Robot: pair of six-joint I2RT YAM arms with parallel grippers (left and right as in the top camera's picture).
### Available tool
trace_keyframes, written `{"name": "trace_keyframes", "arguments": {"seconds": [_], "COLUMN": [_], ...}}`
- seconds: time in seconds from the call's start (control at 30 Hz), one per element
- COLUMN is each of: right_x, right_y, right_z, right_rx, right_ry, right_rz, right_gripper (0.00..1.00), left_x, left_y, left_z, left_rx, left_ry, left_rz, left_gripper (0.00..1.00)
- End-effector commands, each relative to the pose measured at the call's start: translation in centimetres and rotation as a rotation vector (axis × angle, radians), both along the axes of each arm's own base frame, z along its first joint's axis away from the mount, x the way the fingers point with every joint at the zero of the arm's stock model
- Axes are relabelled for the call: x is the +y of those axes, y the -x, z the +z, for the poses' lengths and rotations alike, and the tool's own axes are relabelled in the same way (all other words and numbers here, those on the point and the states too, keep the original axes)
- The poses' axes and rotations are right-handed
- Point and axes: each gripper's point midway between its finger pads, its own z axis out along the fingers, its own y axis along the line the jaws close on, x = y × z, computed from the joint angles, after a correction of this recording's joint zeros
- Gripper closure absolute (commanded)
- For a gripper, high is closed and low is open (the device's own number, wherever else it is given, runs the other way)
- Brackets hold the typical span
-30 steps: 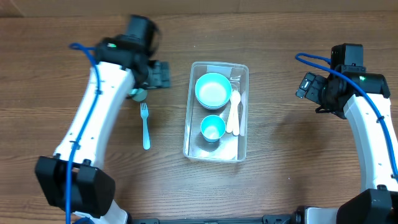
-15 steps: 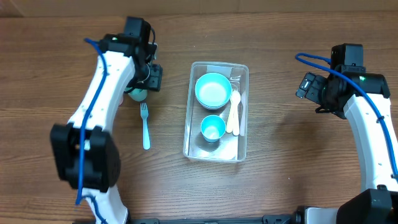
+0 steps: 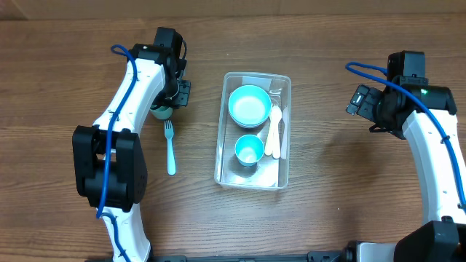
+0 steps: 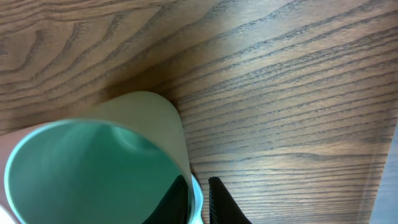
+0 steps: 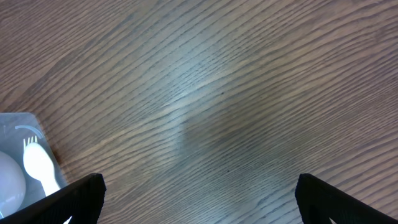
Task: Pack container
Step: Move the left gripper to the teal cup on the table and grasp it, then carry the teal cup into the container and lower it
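The small teal cup stands to the right of my left gripper in the overhead view with its opening open, so I need to lift, cross over it, lower and release.
The clear container lies mid-table and holds a teal bowl, a small teal cup and a white spoon. To its left stands another cup, teal inside and pale outside. My left gripper is open around that cup's rim. In the left wrist view one finger is inside the cup and the other outside, so the gripper straddles the wall but does not yet pinch it. My right gripper hovers open over bare wood at the right, and its wrist view shows the gripper with nothing between its fingers.
A light blue fork lies on the table just below the cup, left of the container. The right wrist view catches a corner of the container with a white utensil in it.
My left gripper has come down over the cup beside the fork, its fingers still apart on either side of the rim, with the arm swinging in closer. The right arm has not moved.
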Motion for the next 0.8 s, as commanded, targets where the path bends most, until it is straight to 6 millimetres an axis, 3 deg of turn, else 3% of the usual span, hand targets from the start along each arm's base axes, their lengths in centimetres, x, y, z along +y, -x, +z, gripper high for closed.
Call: {"name": "trace_keyframes", "arguments": {"seconds": [0.0,0.07,0.2,0.33,0.57,0.67,0.77], "right_x": [-0.2,-0.2,-0.2,-0.2,-0.2,-0.2,-0.2], "right_y": [-0.4,-0.4,-0.4,-0.4,-0.4,-0.4,-0.4], "right_z": [1.5,1.5,1.5,1.5,1.5,1.5,1.5], "right_rx": [-0.046,-0.046,-0.046,-0.046,-0.046,-0.046,-0.046], "right_ry": [0.013,0.013,0.013,0.013,0.013,0.013,0.013], "right_rz": [-0.001,-0.001,-0.001,-0.001,-0.001,-0.001,-0.001], "right_gripper": [0.00,0.00,0.00,0.00,0.00,0.00,0.00], "left_x": [0.1,0.1,0.4,0.9,-0.3,-1.5,-4.7], "left_y": [0.0,-0.1,-0.5,-1.2,-3.0,-2.5,-0.7], "left_z": [-0.5,-0.5,-0.1,1.5,8.8,11.7,15.1], "left_rx": [0.009,0.006,-0.014,-0.052,-0.197,-0.237,-0.273], "left_ry": [-0.010,-0.009,-0.029,-0.058,-0.010,0.004,0.057], "left_rz": [-0.010,-0.010,-0.005,0.000,0.023,0.007,-0.050], "left_gripper": [0.90,0.96,0.96,0.96,0.96,0.96,0.96]}}
